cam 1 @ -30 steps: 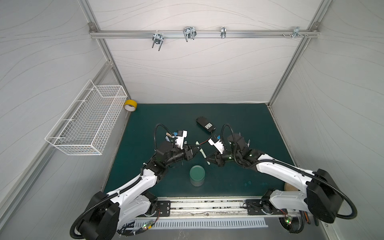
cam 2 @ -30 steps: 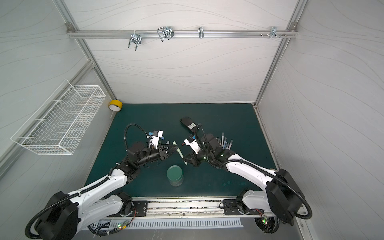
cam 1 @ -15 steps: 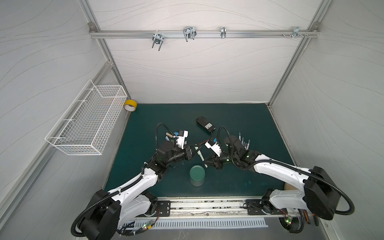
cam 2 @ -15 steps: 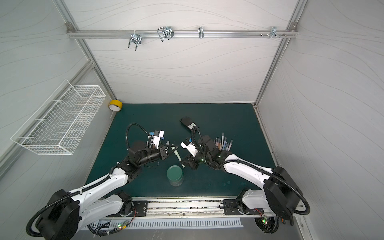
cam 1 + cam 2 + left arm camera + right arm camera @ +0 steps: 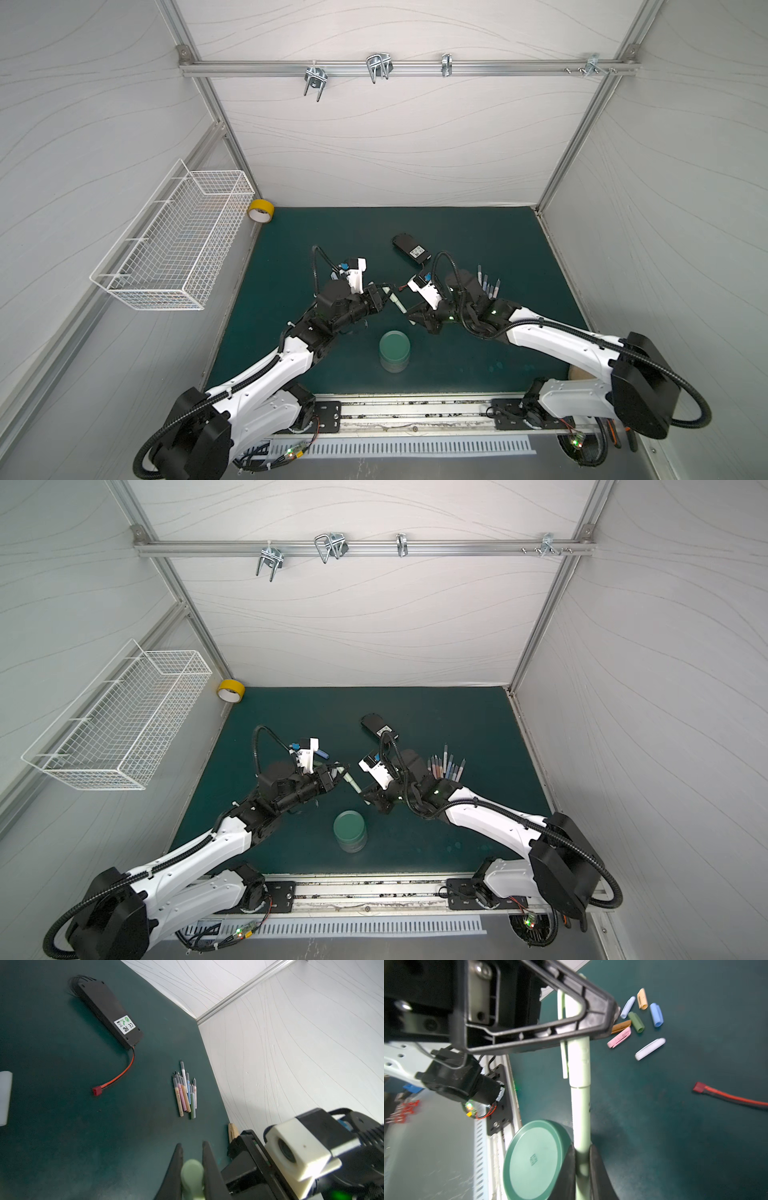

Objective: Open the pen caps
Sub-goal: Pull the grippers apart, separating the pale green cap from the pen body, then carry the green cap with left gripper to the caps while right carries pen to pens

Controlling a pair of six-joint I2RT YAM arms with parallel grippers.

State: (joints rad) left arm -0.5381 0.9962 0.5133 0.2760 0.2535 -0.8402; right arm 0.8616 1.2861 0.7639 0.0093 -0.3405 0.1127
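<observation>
The left gripper pulls away from the pen's body (image 5: 580, 1118) next and lowers to free the cap on bare mat beside the pink cap, since that lies below it.
A pale green pen (image 5: 397, 304) (image 5: 352, 782) hangs above the mat between my two grippers in both top views. My right gripper (image 5: 580, 1159) (image 5: 411, 314) is shut on the pen's body (image 5: 580, 1118). My left gripper (image 5: 192, 1147) (image 5: 384, 293) is shut on its pen cap (image 5: 578, 1059), whose rounded green end (image 5: 192, 1171) shows between the jaws. The cap is still seated on the body. Several loose pen caps (image 5: 636, 1021) lie together on the mat. Several uncapped pens (image 5: 185, 1095) (image 5: 446, 766) lie side by side at the right.
A black battery pack (image 5: 411, 251) (image 5: 108, 1009) with a red wire (image 5: 116, 1080) lies behind the grippers. A round green-lidded container (image 5: 394, 351) (image 5: 533, 1159) stands just in front of them. A yellow tape roll (image 5: 260, 210) sits in the back left corner, under a wire basket (image 5: 174, 245) on the left wall.
My left gripper's jaws have closed onto the cap end of the green pen. The right gripper has kept its hold on the pen and hardly moved.
</observation>
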